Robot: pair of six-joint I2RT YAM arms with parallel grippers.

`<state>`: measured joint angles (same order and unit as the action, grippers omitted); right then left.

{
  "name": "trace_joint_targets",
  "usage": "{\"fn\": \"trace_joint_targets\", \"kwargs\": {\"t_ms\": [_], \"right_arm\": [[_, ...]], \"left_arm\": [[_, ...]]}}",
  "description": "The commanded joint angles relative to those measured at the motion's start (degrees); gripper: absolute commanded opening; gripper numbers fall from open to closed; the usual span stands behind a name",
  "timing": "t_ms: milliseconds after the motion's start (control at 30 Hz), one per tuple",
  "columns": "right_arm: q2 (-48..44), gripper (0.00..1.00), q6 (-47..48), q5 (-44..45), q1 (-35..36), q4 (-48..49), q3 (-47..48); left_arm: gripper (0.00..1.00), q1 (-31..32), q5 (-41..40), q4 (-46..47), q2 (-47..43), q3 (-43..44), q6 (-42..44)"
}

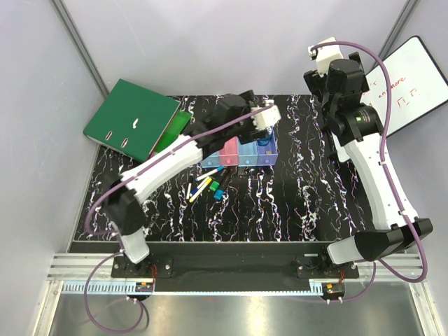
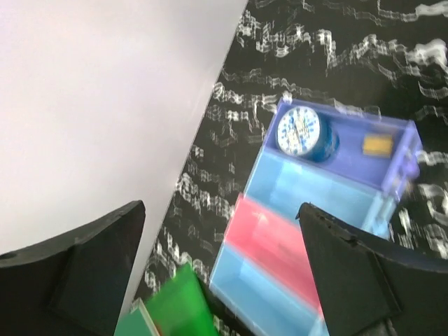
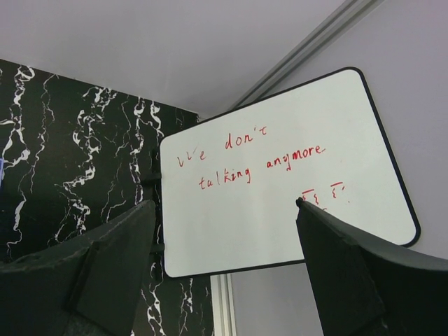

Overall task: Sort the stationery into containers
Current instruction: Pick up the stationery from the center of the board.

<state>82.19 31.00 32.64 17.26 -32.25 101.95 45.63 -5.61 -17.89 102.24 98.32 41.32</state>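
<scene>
I will next move my left gripper back and down onto the blue-ended black marker [image 1: 222, 190], which is below it, nearer my base and still loose outside the bins.
The containers [image 1: 238, 154] are a joined row of bins on the black marbled table: light blue, pink [image 2: 276, 241], light blue, purple [image 2: 350, 150]. A round blue tin [image 2: 301, 131] with a patterned top lies in the purple bin beside a small yellowish item [image 2: 377, 145]. Loose pens and markers [image 1: 204, 185] in yellow, white, blue and green lie in front of the row. My left gripper [image 1: 238, 115] [image 2: 220, 266] hovers above the bins, open and empty. My right gripper [image 1: 343, 73] [image 3: 224, 266] is raised at the back right, open and empty.
A large green ring binder [image 1: 133, 115] lies at the back left, its edge close to the bins [image 2: 178, 308]. A whiteboard [image 1: 413, 84] with red writing leans at the right wall and takes up part of the right wrist view [image 3: 280, 189]. Pale walls surround the table.
</scene>
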Motion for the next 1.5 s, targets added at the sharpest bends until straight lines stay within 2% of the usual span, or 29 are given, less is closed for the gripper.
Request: {"fn": "trace_joint_targets", "kwargs": {"t_ms": [0,100,267,500,733,1167,1467], "right_arm": [[-2.5,0.89,-0.9,-2.9,0.2,-0.4,1.8],[-3.2,0.89,-1.2,-3.9,0.3,-1.1,1.3],[-4.0,0.89,-1.6,-4.9,0.3,-2.1,1.2],[-4.7,0.88,-1.8,-5.4,0.3,-3.4,2.1],[-6.5,0.88,-1.7,-6.0,0.4,-3.4,-0.8],[-5.2,0.88,-2.2,-6.4,0.3,-3.4,0.7],[-5.0,0.88,-2.4,-6.4,0.3,-3.3,0.9]], "left_arm": [[0.99,-0.4,-2.9,-13.1,-9.4,-12.2,-3.8],[0.99,-0.3,-1.7,-17.7,-14.3,-21.5,-8.9],[0.99,-0.3,2.8,-23.9,-13.7,-25.7,-17.1],[0.99,-0.3,5.3,-28.2,-3.8,-19.8,-23.3],[0.99,-0.4,7.0,-29.0,4.6,-14.0,-25.2],[0.99,-0.5,14.7,-29.0,9.5,-13.9,-28.6],[0.99,-0.5,14.0,-28.5,13.2,-13.9,-28.1]]}}
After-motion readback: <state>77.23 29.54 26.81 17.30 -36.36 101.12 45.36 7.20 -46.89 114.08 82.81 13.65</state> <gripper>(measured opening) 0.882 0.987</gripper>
